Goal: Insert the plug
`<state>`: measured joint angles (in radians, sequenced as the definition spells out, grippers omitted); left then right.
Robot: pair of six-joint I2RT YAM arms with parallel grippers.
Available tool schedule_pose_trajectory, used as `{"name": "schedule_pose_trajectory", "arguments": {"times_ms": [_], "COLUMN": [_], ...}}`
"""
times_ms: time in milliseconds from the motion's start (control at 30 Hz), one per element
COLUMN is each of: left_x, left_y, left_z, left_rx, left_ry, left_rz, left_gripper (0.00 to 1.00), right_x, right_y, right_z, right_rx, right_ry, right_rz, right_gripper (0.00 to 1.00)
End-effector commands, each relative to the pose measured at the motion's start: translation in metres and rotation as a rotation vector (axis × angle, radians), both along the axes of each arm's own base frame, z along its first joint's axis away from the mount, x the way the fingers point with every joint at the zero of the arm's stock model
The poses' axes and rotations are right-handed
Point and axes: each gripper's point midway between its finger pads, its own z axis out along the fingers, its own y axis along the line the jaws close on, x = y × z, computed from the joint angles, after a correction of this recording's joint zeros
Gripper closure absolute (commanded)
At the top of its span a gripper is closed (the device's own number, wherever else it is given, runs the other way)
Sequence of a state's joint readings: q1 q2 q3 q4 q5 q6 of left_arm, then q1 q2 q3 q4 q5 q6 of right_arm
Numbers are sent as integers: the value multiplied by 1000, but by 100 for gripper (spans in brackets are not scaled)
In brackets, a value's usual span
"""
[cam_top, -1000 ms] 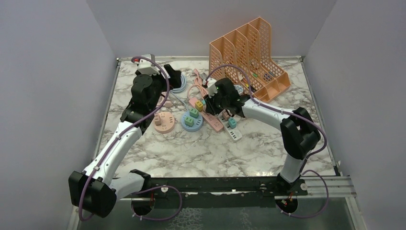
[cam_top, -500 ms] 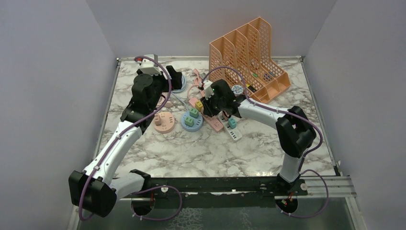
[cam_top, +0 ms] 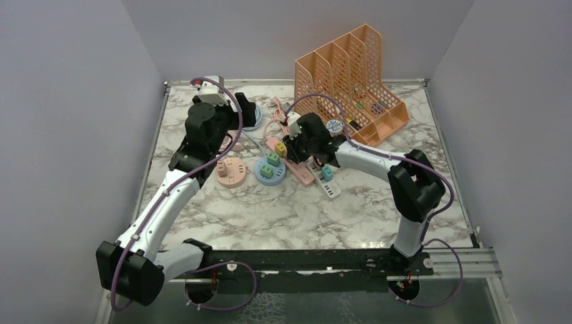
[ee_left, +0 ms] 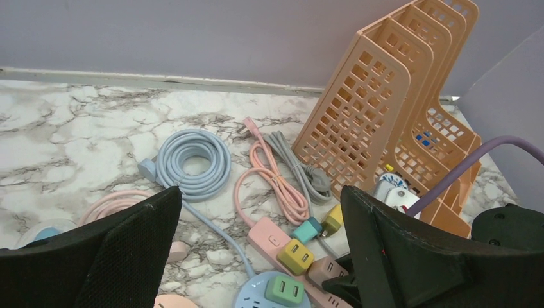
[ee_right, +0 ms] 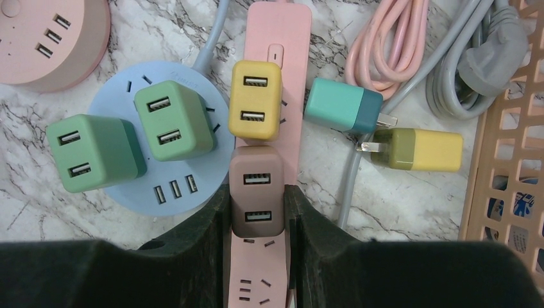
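My right gripper goes down toward the pink power strip next and pushes the brown plug (ee_right: 258, 192) in beside the yellow one.
A long pink power strip (ee_right: 269, 25) lies on the marble table; it also shows in the top view (cam_top: 305, 177). A yellow plug (ee_right: 255, 109) sits in it near its switch. Just in front of that, a brown plug (ee_right: 258, 192) stands on the strip, and my right gripper (ee_right: 256, 208) is shut on its two sides. In the top view the right gripper (cam_top: 297, 147) is low over the strip. My left gripper (ee_left: 260, 218) is open and empty, above the table left of the strip, near the coiled cables (cam_top: 237, 113).
A round blue strip (ee_right: 154, 147) with two green plugs lies left of the pink one, and a round pink strip (cam_top: 231, 171) beyond it. Loose teal (ee_right: 343, 106) and yellow-green (ee_right: 420, 149) plugs lie to the right. Coiled cables (ee_left: 192, 157) and an orange file rack (cam_top: 351, 74) stand behind.
My right gripper has shifted a little left over the pink strip, with the brown plug between its fingers. The left arm has barely moved.
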<state>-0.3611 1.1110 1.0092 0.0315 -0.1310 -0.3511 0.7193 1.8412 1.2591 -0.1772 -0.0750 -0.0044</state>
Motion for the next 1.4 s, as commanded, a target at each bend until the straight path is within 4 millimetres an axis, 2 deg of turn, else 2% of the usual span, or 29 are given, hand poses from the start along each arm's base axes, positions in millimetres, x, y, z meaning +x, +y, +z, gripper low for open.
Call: {"name": "schedule_pose_trajectory", "arguments": {"times_ms": [0, 267, 433, 667, 833, 1067, 1233, 1300, 1367], "left_x": [-3, -10, -13, -15, -15, -13, -13, -12, -12], "left_y": [9, 27, 28, 31, 31, 29, 29, 29, 28], "left_z": [30, 57, 72, 83, 84, 79, 79, 77, 75], "left_rx": [41, 111, 106, 93, 97, 105, 113, 116, 119], "left_ry": [-63, -120, -145, -170, -176, -163, -162, -157, -152], "left_rz": [19, 77, 79, 90, 93, 87, 83, 83, 81], "left_gripper": [4, 2, 1, 1, 1, 1, 1, 1, 1], "right_x": [-6, -11, -15, -26, -43, -58, -79, -83, -84], "right_y": [0, -11, -10, -17, -19, -37, -46, -49, -46], "right_z": [-6, -35, -49, -73, -103, -141, -178, -184, -183], "right_rx": [-12, -113, -161, -219, -234, -313, -386, -389, -375], "right_ry": [21, 56, 65, 97, 192, 235, 282, 299, 306], "right_rz": [11, 8, 11, 1, -15, -41, -43, -50, -55], "right_gripper": [99, 99, 99, 99, 99, 99, 99, 99, 99]}}
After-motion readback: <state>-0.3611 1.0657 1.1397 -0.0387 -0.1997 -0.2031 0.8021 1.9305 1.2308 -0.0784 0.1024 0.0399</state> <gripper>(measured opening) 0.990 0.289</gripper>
